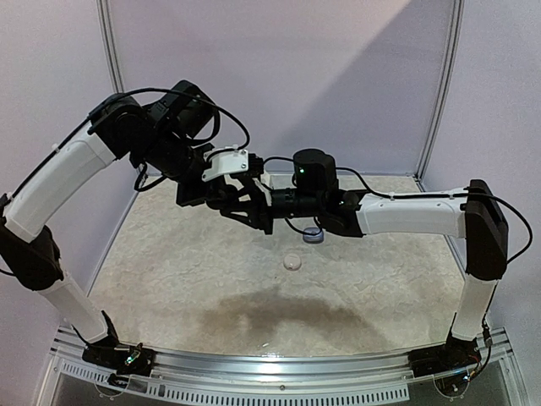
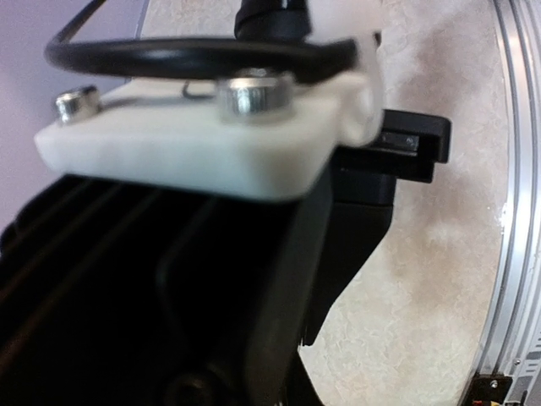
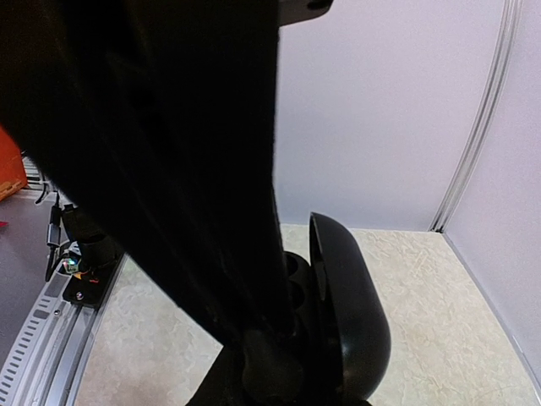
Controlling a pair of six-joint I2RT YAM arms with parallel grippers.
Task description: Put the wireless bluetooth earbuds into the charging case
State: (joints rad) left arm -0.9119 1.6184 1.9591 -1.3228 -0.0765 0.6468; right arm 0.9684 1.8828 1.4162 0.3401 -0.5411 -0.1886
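Note:
The black case is hanging in mid-air, so next my right gripper will lower it onto the tabletop (image 1: 263, 256) beside the whitish round piece and release it there.
The black charging case (image 3: 351, 326) hangs above the table with its lid open, and two empty round sockets (image 3: 297, 279) show beside the lid. My right gripper (image 3: 283, 381) is shut on its lower part. My left gripper (image 1: 256, 222) meets the right gripper (image 1: 265, 201) in mid-air over the table's middle. Its dark body (image 3: 169, 169) fills the right wrist view and reaches down to the case's sockets. Its fingertips are hidden, so I cannot see whether an earbud is between them. No earbud shows clearly at the case.
A small whitish round piece (image 1: 292, 261) lies on the beige table (image 1: 186, 279) under the arms. A small silvery-blue piece (image 1: 313, 234) lies just behind it. I cannot tell whether these are buds or cases. White walls close off the back and sides.

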